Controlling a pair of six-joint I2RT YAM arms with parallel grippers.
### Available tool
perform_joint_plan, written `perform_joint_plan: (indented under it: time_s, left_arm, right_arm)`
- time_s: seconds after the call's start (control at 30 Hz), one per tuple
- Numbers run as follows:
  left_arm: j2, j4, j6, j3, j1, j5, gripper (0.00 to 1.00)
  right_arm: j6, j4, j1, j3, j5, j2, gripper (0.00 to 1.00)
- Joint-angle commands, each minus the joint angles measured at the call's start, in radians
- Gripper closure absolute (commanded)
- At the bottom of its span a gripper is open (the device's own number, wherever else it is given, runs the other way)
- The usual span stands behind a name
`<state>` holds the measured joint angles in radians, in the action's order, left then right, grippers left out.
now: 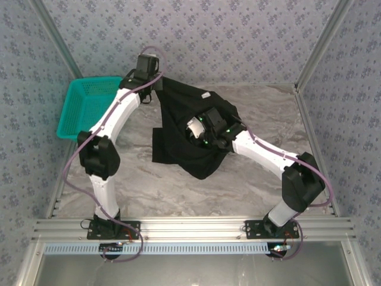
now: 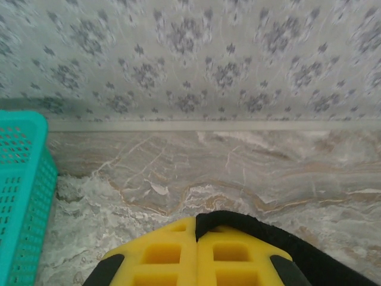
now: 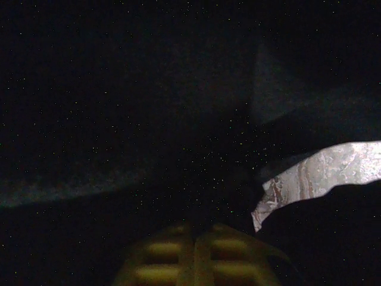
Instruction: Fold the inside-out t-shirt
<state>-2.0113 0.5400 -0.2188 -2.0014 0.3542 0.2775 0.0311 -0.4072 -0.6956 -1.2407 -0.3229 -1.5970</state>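
My left gripper should lower its corner of the stretched, hanging shirt back toward the shirt's drooping folds, then release it.
The inside-out t-shirt (image 1: 181,101), plain black on the side that shows, hangs stretched between my two grippers above the marble table (image 1: 178,193). Its lower folds droop to a point near the table's middle. At the back, my left gripper (image 1: 158,80) is shut on the shirt's top corner. In the left wrist view the yellow fingers (image 2: 161,253) pinch a black hem (image 2: 309,250) at the left gripper's (image 2: 196,223) tip. My right gripper (image 1: 197,128) sits inside the shirt. The right wrist view is dark cloth (image 3: 149,119) all around the shut right gripper (image 3: 195,229), with cloth at its tips.
A teal plastic basket (image 1: 89,104) stands at the table's back left, close beside the left arm; its wall (image 2: 21,196) shows at the left wrist view's left edge. Patterned walls close the back and both sides. A sliver of table (image 3: 321,173) shows past the cloth.
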Motion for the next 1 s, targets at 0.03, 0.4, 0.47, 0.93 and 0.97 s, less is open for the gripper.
perform_joint_plan:
  time_s: [0.03, 0.4, 0.47, 0.93, 0.97]
  left_arm:
    - [-0.042, 0.099, -0.031, -0.053, -0.093, 0.038, 1.0]
    - [-0.027, 0.112, -0.042, 0.001, -0.188, 0.048, 1.0]
    - [-0.028, 0.096, -0.033, 0.028, -0.17, 0.047, 1.0]
    - [0.202, -0.372, -0.126, 0.587, -0.055, -0.405, 1.0]
    - [0.232, -0.409, -0.135, 0.631, -0.055, -0.415, 1.0]
  right_arm:
    - [0.075, -0.077, 0.022, -0.023, 0.043, 0.04, 1.0]
    - [0.07, -0.057, 0.044, 0.079, 0.114, 0.172, 1.0]
    - [0.052, -0.025, 0.063, 0.077, 0.063, 0.2, 1.0]
    - [-0.25, 0.321, 0.124, 0.074, 0.231, 0.256, 1.0]
    - [-0.271, 0.364, 0.13, 0.079, 0.214, 0.259, 1.0]
